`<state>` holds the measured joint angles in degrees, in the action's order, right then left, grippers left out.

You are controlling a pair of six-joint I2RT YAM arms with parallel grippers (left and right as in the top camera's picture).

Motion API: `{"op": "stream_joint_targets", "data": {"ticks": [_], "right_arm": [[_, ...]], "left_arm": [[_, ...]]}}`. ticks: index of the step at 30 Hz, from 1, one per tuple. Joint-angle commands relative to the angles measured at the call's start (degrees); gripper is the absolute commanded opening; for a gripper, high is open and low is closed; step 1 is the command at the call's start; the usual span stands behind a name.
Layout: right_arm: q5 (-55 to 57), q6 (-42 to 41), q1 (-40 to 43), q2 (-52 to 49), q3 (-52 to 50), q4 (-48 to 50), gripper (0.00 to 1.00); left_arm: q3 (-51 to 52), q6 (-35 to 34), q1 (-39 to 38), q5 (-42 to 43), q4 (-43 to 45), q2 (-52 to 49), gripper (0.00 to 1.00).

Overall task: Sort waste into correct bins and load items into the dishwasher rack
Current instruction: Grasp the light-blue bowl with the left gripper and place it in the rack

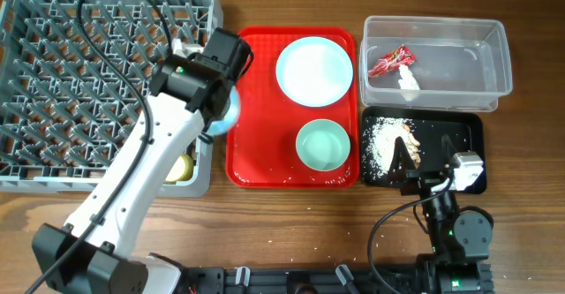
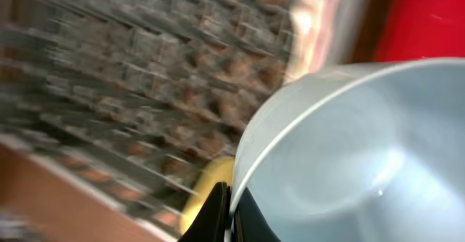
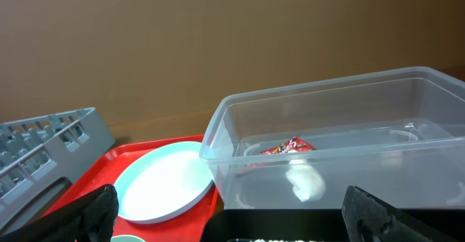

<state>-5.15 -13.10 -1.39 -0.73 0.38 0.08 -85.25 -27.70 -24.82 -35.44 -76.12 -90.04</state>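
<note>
My left gripper is holding the bowl. I will swing and tilt that gripper outward and to the left in the overhead view, over the rack's rows of wires, and let go of the bowl where they are empty.
My left gripper (image 2: 231, 214) is shut on the rim of a pale mint bowl (image 2: 363, 162) and holds it over the seam between the grey dishwasher rack (image 1: 53, 82) and the red tray (image 1: 256, 153); the bowl also shows in the overhead view (image 1: 229, 110). The left wrist view is blurred. A small yellow round object (image 1: 181, 167) lies in the rack's near right corner. The plate (image 1: 314, 69) and a second bowl (image 1: 322, 144) sit on the red tray. The clear tub (image 1: 494, 56) holds the red wrapper (image 1: 391, 60) and white scrap (image 1: 408, 82). The black tray (image 1: 468, 131) holds crumbs (image 1: 384, 144). My right gripper (image 1: 426, 166) is open and empty at the black tray's near edge. The fork and spoon are at the rack's right side.
In the right wrist view the clear tub (image 3: 436, 111) stands straight ahead with the plate (image 3: 163, 180) to its left and the rack's corner (image 3: 43, 136) at far left. Bare wooden table (image 1: 291, 223) lies in front of the trays.
</note>
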Motion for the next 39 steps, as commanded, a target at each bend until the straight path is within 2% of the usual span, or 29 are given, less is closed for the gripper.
{"op": "stream_joint_targets", "data": {"ticks": [1, 4, 7, 9, 15, 19, 22, 25, 30, 36, 37, 39], "right_arm": [[-0.7, 1.0, 0.3, 0.5, -0.1, 0.3, 1.0], [-0.7, 1.0, 0.3, 0.5, -0.1, 0.3, 1.0], [-0.7, 1.0, 0.3, 0.5, -0.1, 0.3, 1.0], [-0.7, 1.0, 0.3, 0.5, -0.1, 0.3, 1.0], [-0.7, 1.0, 0.3, 0.5, -0.1, 0.3, 1.0], [-0.7, 1.0, 0.3, 0.5, -0.1, 0.3, 1.0], [-0.7, 1.0, 0.3, 0.5, -0.1, 0.3, 1.0], [-0.7, 1.0, 0.3, 0.5, -0.1, 0.3, 1.0], [-0.7, 1.0, 0.3, 0.5, -0.1, 0.3, 1.0], [-0.7, 0.9, 0.3, 0.5, -0.1, 0.3, 1.0], [-0.7, 1.0, 0.3, 0.5, -0.1, 0.3, 1.0], [-0.7, 1.0, 0.3, 0.5, -0.1, 0.3, 1.0]], "left_arm": [[-0.5, -5.2, -0.2, -27.6, 1.3, 0.0, 0.04], [-0.4, -5.2, 0.5, -29.7, 3.7, -1.6, 0.04], [1.6, -6.0, 2.6, -34.6, 7.6, -7.6, 0.04], [1.8, -6.0, 3.1, -38.3, 8.1, -11.7, 0.04], [1.8, -6.0, 3.7, -40.4, 9.3, -19.9, 0.04], [1.8, -6.0, 4.0, -44.2, 9.3, -20.5, 0.04], [1.8, -6.0, 6.4, -43.3, 9.5, -20.5, 0.04], [1.8, -6.0, 7.4, -37.7, 10.2, -20.6, 0.04], [1.8, -6.0, 4.8, -32.0, 10.8, -20.6, 0.04], [1.8, -6.0, 3.6, -25.2, 10.8, -20.6, 0.14], [1.8, -5.9, 3.5, -24.7, 10.7, -20.6, 0.19], [1.4, -5.6, 2.8, -24.6, 8.6, -20.4, 0.42]]}}
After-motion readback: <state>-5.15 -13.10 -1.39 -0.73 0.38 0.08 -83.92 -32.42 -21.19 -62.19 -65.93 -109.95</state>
